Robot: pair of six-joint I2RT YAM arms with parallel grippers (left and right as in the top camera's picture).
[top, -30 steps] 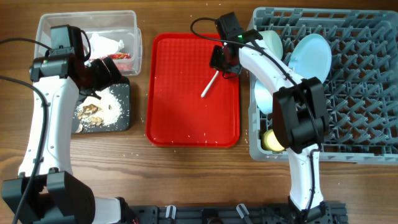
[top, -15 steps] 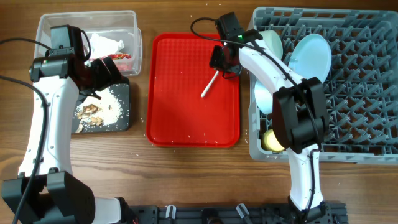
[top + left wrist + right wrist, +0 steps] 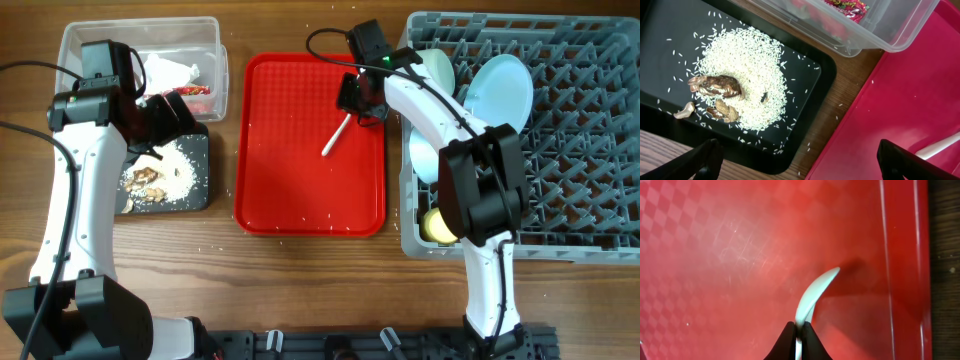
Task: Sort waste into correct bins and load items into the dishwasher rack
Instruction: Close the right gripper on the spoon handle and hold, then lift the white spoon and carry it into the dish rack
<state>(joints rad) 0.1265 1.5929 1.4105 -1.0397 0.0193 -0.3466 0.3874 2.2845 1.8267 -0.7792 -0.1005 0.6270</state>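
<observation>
The rack holds dishes, so my right gripper will move up, back and to the right in the overhead view to let go of the utensil beside the yellow cup (image 3: pixel 436 225).
My right gripper (image 3: pixel 356 104) is shut on one end of a white plastic utensil (image 3: pixel 336 136) lying on the red serving tray (image 3: pixel 290 185). The right wrist view shows the jaws (image 3: pixel 799 328) pinching the curved white piece (image 3: pixel 816 291); I cannot tell spoon from fork. My left gripper (image 3: pixel 165 120) is open and empty, its fingers (image 3: pixel 800 165) spread above the black tray (image 3: pixel 201 200) holding rice and brown bits (image 3: pixel 742 80). The wrapper (image 3: pixel 172 72) lies in the clear tub (image 3: pixel 80 40). The grey rack (image 3: pixel 580 150) holds a pale blue plate (image 3: pixel 500 90), two bowls (image 3: pixel 436 66) and a yellow cup (image 3: pixel 436 225).
Loose rice grains lie on the wood (image 3: pixel 840 105) between the black tray and the red tray, and a few lie on the red tray (image 3: pixel 900 100). The rack's right half shows only upright pegs.
</observation>
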